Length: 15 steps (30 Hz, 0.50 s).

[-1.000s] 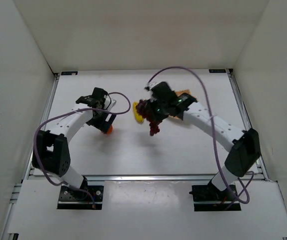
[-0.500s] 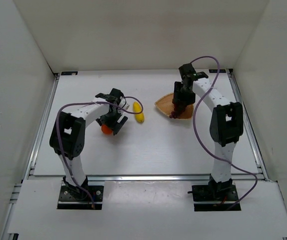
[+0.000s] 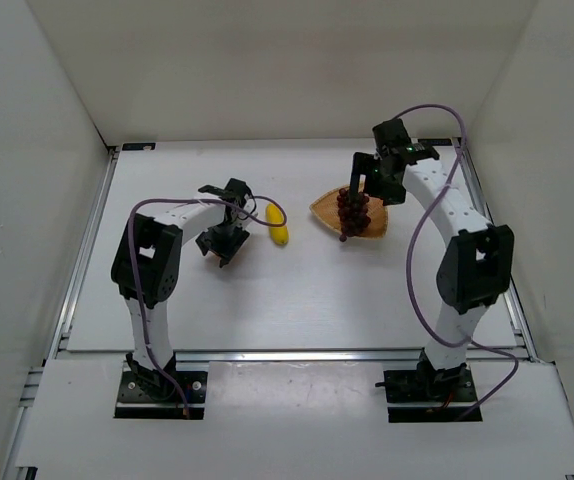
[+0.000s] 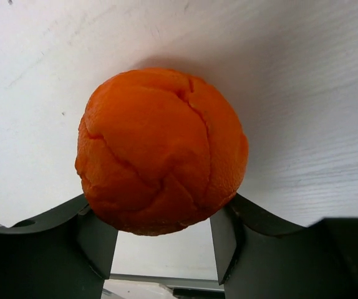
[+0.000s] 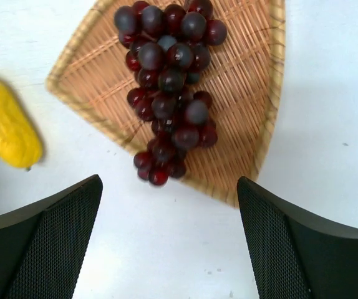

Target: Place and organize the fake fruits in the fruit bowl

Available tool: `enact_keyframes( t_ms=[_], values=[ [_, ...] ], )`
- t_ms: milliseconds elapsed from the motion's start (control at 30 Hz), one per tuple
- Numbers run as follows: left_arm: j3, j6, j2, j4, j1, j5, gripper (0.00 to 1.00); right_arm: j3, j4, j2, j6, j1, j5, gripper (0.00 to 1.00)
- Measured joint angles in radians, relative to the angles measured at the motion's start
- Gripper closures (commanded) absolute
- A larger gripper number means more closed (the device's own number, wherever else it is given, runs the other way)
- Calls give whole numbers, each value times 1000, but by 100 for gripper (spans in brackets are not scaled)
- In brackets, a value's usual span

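The left gripper will next lift the orange past the banana, lower it onto the bowl's corner nearest the banana (image 3: 324,208) and let it go, because the grapes leave that corner bare.
In the left wrist view a round orange (image 4: 160,149) sits on the white table, and my left gripper (image 4: 161,238) is shut on it, with both dark fingers against its lower sides. The top view shows the left gripper (image 3: 225,240) covering the orange. A yellow banana (image 3: 278,232) lies just to its right. The dark red grape bunch (image 5: 166,93) lies in the tan woven fruit bowl (image 5: 269,124), its tip hanging over the near rim. My right gripper (image 5: 169,237) hovers open above it, holding nothing. The banana (image 5: 4,124) lies left of the bowl.
White walls enclose the table on three sides. The fruit bowl (image 3: 325,210) stands at the back right of centre with the grape bunch (image 3: 352,208) in it. The right gripper (image 3: 367,180) is above its far side. Purple cables loop over both arms.
The left gripper has shut on the orange. The right gripper has opened, let the grape bunch go into the bowl, and drawn back a little.
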Motion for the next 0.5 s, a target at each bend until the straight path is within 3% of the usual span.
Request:
enact_keyframes(
  t_ms=[200, 500],
  values=[
    [24, 2, 8, 2, -2, -2, 69, -109, 37, -177, 7, 0, -4, 8],
    [56, 18, -5, -24, -53, -12, 69, -261, 55, -248, 26, -1, -7, 8]
  ],
)
